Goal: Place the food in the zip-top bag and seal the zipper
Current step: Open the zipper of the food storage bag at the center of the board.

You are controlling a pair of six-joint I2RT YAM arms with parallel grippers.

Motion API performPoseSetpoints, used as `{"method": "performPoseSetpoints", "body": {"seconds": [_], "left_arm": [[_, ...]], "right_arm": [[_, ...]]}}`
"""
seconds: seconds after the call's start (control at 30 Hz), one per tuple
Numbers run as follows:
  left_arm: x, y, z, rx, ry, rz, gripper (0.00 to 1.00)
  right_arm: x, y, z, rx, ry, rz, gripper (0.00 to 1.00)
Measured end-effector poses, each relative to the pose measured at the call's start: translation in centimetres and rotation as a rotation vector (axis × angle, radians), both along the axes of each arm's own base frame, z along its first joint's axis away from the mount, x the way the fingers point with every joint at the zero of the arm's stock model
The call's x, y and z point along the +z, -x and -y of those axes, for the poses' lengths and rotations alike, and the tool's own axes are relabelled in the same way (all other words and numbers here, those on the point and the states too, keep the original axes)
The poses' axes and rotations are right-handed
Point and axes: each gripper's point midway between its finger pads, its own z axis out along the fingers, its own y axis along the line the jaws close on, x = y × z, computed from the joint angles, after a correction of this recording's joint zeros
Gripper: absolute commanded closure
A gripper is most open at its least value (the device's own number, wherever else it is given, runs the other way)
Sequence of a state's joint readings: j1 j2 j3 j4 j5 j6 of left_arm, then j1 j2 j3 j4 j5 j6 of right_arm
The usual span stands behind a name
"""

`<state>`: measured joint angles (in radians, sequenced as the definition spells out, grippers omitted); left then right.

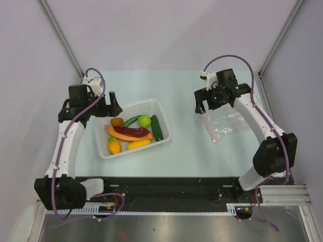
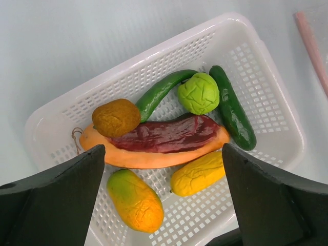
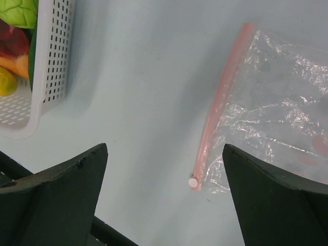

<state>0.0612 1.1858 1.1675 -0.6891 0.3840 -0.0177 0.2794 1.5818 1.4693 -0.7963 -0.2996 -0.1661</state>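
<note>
The right gripper lowers its open fingers astride the middle of the pink-red zipper below it next and closes, as the bag lies flat.
The food lies in a white slotted basket: an orange carrot with a reddish-brown piece on it, a brown-orange ball, a lime-green ball, a dark green cucumber, a green pepper, and yellow and orange-green fruits. My left gripper is open above the basket's left end. The zip-top bag lies flat on the table at the right, empty, its pink-red zipper along the left edge. My right gripper is open above the zipper's far end.
The basket's corner shows at the left of the right wrist view. Grey walls close the table at the back and sides. The arms' base rail runs along the near edge.
</note>
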Motion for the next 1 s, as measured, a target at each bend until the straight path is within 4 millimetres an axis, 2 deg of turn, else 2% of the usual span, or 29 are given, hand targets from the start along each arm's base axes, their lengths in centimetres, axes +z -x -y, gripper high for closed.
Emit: {"method": "performPoseSetpoints", "body": {"seconds": [0.17,0.33,0.43,0.6,0.7,0.83,1.0], "left_arm": [[-0.4,0.4,-0.2,-0.083,-0.073,0.017,0.0],[-1.4,1.5,0.1,-0.307,-0.197,0.049,0.0],[-2.6,2.1,0.1,-0.47,-0.296,0.089,0.0],[-5.7,3.2,0.1,-0.754,-0.461,0.116,0.01],[-6.6,3.3,0.6,-0.879,-0.512,0.136,0.0],[-6.9,3.4,2.7,-0.988,-0.522,0.177,0.0],[-5.7,3.2,5.1,-1.011,-0.499,0.274,0.0]], "right_arm": [[-0.2,0.3,-0.8,0.034,0.004,0.0,0.0],[-1.2,0.6,-1.3,0.066,0.011,-0.03,0.0],[-1.6,0.8,-1.5,0.082,0.009,-0.051,0.0],[-2.0,1.1,-1.6,0.104,0.011,-0.071,0.0],[-2.1,1.1,-1.4,0.105,0.022,-0.072,0.02],[-3.6,0.9,0.0,0.057,0.09,-0.075,0.1],[-8.3,1.3,3.4,-0.051,0.22,-0.159,0.13]]}}
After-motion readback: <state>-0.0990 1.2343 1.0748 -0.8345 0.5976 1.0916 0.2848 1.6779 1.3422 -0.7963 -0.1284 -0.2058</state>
